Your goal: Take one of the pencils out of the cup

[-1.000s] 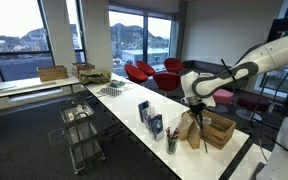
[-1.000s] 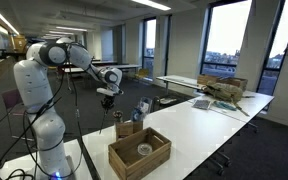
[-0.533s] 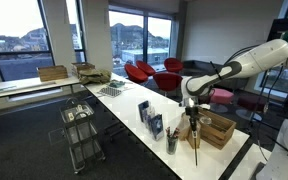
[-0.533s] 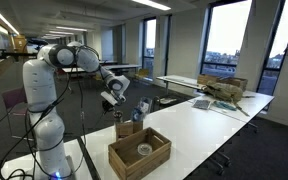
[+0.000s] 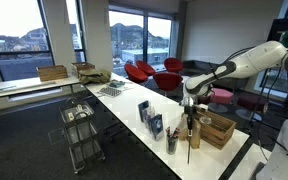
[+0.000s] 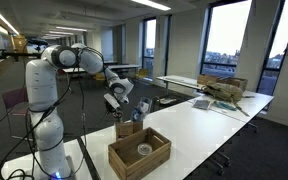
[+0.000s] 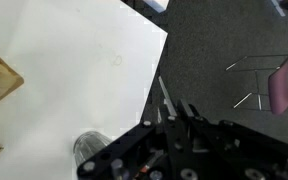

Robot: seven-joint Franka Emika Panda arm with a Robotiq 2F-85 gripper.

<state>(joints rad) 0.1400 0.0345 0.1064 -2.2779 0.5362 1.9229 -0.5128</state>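
I should move my gripper toward the cup (image 5: 172,145), over the white tabletop, and let go of the pencil, since the pencil shows past the table edge.
My gripper (image 5: 190,107) is shut on one thin dark pencil (image 5: 190,140), which slants down from the fingers, free of the table. The small cup (image 5: 172,145) stands just beside it on the white table, with the other pencils (image 5: 171,133) sticking up from it. In the wrist view the gripper (image 7: 174,112) comes in from the bottom. Its jaws are closed, with the held pencil (image 7: 164,93) poking out past them, and the cup (image 7: 89,150) is at the lower left. In an exterior view the gripper (image 6: 115,98) hangs over the table's near end; the cup is visible there.
A wooden crate (image 5: 217,129) and a brown paper bag (image 5: 196,128) stand close behind the gripper; they also show as crate (image 6: 139,152) and bag (image 6: 129,127). Upright holders with blue-and-white leaflets (image 5: 150,118) stand further along the table. The table edge (image 7: 154,80) drops to dark floor.
The arm has swung sideways over the table's end with the pencil in its fingers. The pencil now hangs at a slant beside the cup.
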